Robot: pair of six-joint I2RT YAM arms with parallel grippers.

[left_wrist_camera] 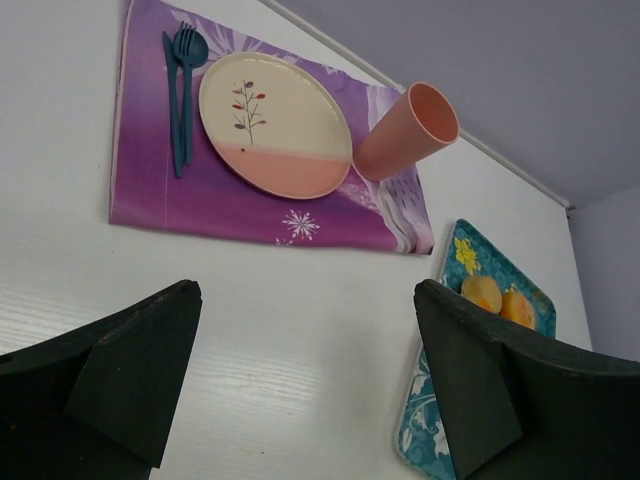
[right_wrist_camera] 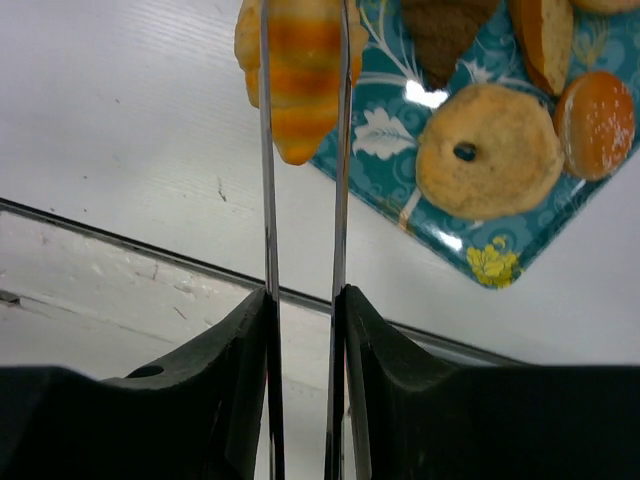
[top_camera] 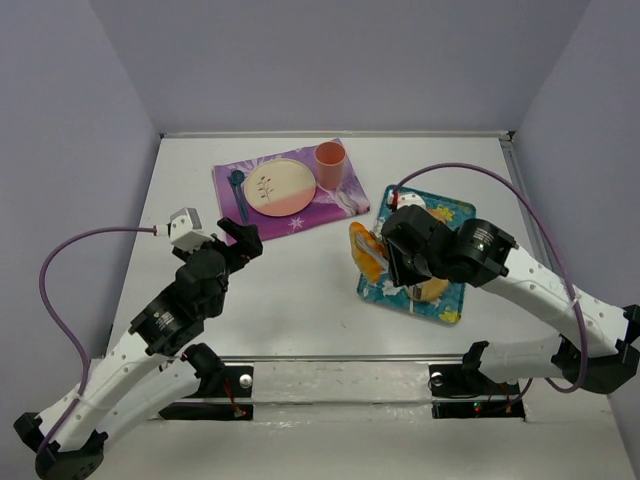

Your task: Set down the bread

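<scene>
The robot's right gripper needs to carry the croissant [top_camera: 366,252] outward and to the left in the top view and let go of it there, because the empty plate [top_camera: 273,184] is that way.
The bread is a golden orange-yellow croissant [right_wrist_camera: 300,80] with ridged segments, pinched between two thin metal tong blades [right_wrist_camera: 267,180]. My right gripper [right_wrist_camera: 305,295] is shut on those tongs. In the top view the croissant [top_camera: 366,252] sits at the left edge of the teal floral tray [top_camera: 452,212], just left of the right gripper [top_camera: 398,256]. My left gripper [left_wrist_camera: 305,300] is open and empty over bare table; in the top view it [top_camera: 240,236] is near the front edge of the purple placemat [top_camera: 300,222].
A cream and pink plate [top_camera: 280,186], a pink cup [top_camera: 330,160] and dark blue cutlery [top_camera: 238,190] lie on the placemat. The tray [right_wrist_camera: 480,255] holds a ring doughnut [right_wrist_camera: 490,150], a dark brown pastry [right_wrist_camera: 440,30] and round buns [right_wrist_camera: 597,120].
</scene>
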